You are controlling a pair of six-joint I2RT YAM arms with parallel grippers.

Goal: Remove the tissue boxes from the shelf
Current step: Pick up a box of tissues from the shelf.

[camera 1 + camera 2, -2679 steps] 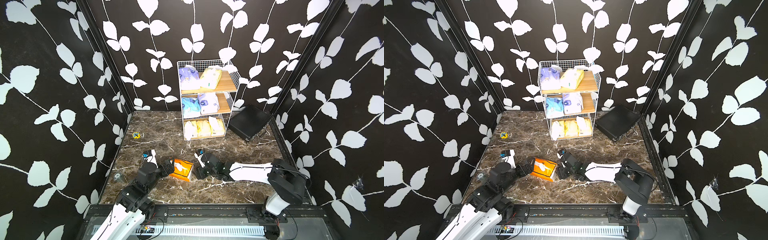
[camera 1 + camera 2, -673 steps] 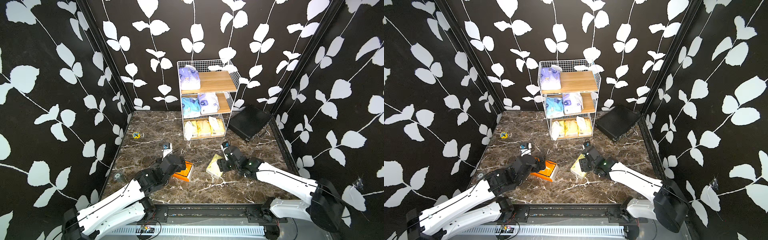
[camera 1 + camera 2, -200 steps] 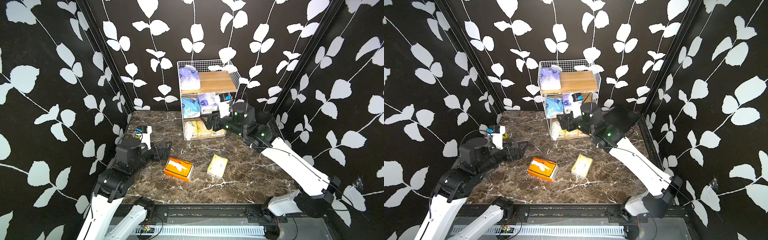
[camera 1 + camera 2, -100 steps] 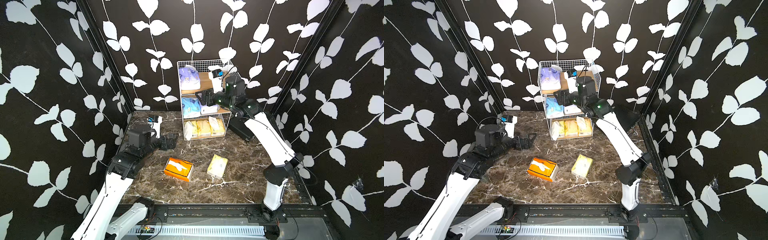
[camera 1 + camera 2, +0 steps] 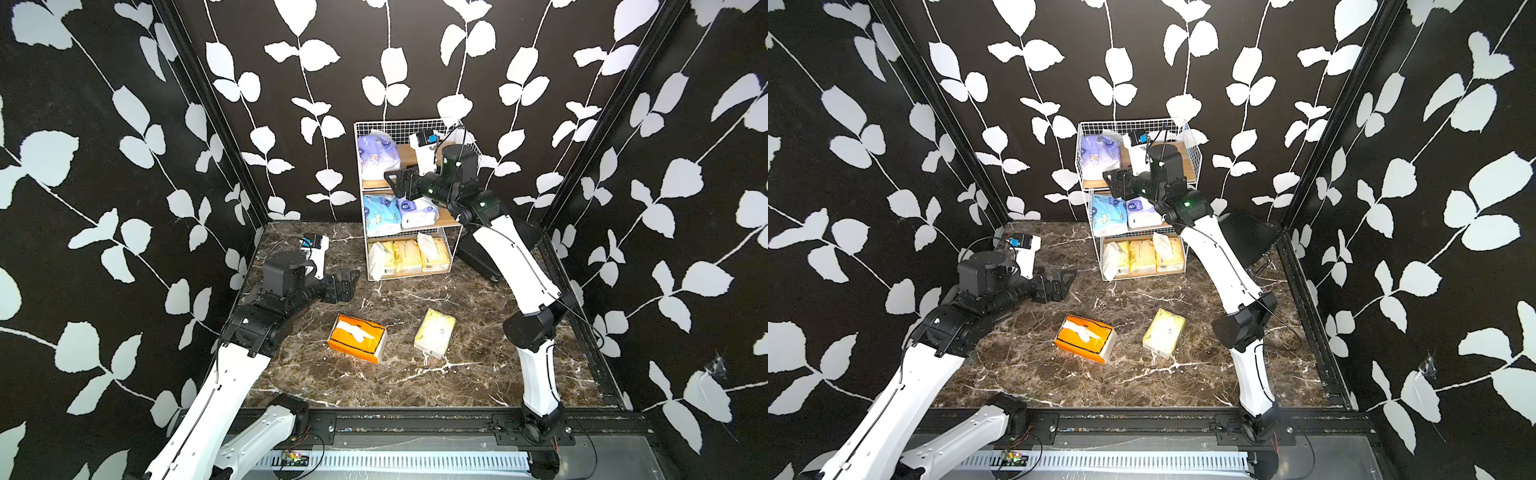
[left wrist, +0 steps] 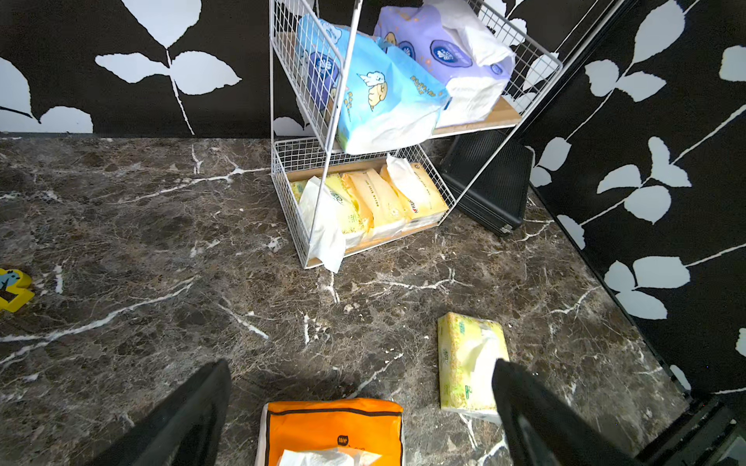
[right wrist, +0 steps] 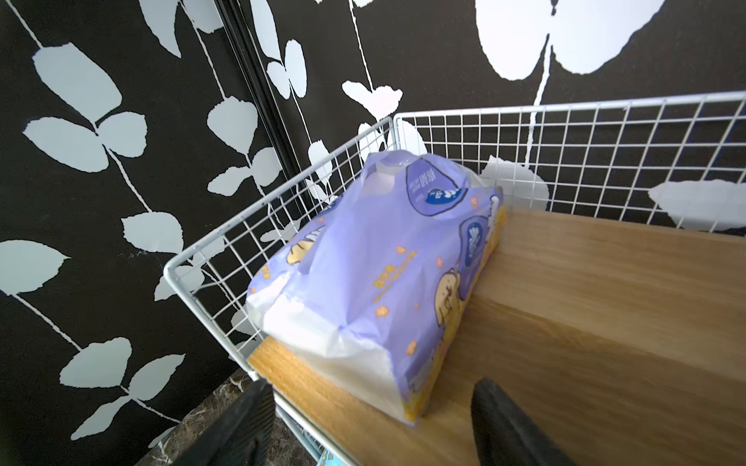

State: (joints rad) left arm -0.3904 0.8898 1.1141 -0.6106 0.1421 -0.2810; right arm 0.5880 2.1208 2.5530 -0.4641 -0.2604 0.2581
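Note:
The lavender pack's near corner (image 5: 384,169) (image 7: 402,392) sticks out toward the open fingers and is just outward of them. My right gripper will next move them gently outward around that fold of the wrapper and close.
The shelf (image 5: 399,124) stands at the back wall, its three tiers stocked with tissue boxes. A lavender pack (image 7: 383,274) lies on the top board, a light blue pack (image 5: 381,214) and a lavender one on the middle, and pale yellow packs (image 5: 409,255) at the bottom. My right gripper (image 5: 399,183) is open at the top tier's front edge, just short of the lavender pack (image 5: 1096,156). An orange box (image 5: 357,338) and a pale yellow pack (image 5: 434,332) lie on the floor. My left gripper (image 5: 347,284) hangs open and empty, above the floor left of the shelf's base.
A flat black ribbed case (image 5: 1246,237) leans at the right of the shelf, behind my right arm. A small yellow object (image 6: 12,288) lies on the marble floor far left. Patterned walls close in at the back and on both sides.
My right gripper has risen from near the floor to the top tier's front edge. My left gripper has moved forward toward the shelf's base. The orange box on the floor stays put, and so does the pale yellow pack.

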